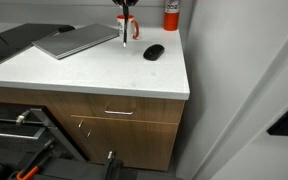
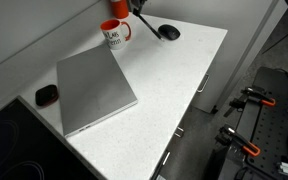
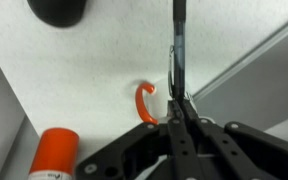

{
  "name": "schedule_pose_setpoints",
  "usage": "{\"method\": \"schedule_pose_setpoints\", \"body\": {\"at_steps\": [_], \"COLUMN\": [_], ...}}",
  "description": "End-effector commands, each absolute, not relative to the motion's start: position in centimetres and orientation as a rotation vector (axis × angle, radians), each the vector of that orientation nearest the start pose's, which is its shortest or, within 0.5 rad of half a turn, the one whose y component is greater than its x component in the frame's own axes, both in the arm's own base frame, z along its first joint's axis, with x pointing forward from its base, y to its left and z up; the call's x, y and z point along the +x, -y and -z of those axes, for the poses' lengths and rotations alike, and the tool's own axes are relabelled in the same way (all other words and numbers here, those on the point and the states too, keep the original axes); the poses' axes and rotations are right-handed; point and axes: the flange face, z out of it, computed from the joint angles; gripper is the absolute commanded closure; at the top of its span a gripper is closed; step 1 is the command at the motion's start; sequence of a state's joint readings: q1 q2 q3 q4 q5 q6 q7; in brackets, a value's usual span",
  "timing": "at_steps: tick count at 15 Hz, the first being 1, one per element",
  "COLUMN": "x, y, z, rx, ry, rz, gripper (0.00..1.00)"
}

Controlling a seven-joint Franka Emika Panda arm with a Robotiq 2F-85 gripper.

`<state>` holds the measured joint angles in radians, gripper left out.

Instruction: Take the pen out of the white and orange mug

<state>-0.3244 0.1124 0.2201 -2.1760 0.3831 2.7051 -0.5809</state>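
My gripper holds the pen and will next bring it down toward the bare counter (image 1: 132,54) (image 3: 126,30) beside the black mouse.
My gripper (image 3: 181,102) is shut on the pen (image 3: 179,40), a thin dark stick that juts out past the fingertips in the wrist view. In both exterior views the gripper (image 1: 125,8) (image 2: 133,6) is above the white and orange mug (image 1: 131,27) (image 2: 114,34), which stands upright near the back of the counter. The pen (image 1: 124,34) (image 2: 147,24) hangs from the gripper beside the mug, outside it. In the wrist view the mug's orange handle (image 3: 144,103) shows; the fingers hide part of its body.
A black mouse (image 1: 154,52) (image 2: 169,32) (image 3: 56,8) lies near the mug. A red cylinder (image 1: 171,14) (image 3: 54,155) stands at the back corner. A closed grey laptop (image 1: 76,40) (image 2: 94,90) lies on the white counter (image 1: 104,75). A small dark object (image 2: 46,95) lies beside the laptop.
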Motion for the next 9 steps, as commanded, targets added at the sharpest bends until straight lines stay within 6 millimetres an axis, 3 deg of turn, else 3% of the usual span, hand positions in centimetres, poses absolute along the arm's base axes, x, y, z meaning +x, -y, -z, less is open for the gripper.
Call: {"method": "schedule_pose_setpoints", "body": {"at_steps": [1,4,5,6,9], "x": [56.7,57.3,57.6,57.7,58.2], "y": [8.0,7.8,7.6,7.5,7.6], "z": [-34.3,-32.4,-32.3,-32.1,-32.5], "rx": [-2.997,-2.990,-2.984,-2.988,-2.988], "ry": [0.196,0.142,0.124,0.113,0.073], "rz": [0.508,0.479,0.488,0.498,0.515], "gripper": [0.99,0.95,0.69,0.68,0.48]}}
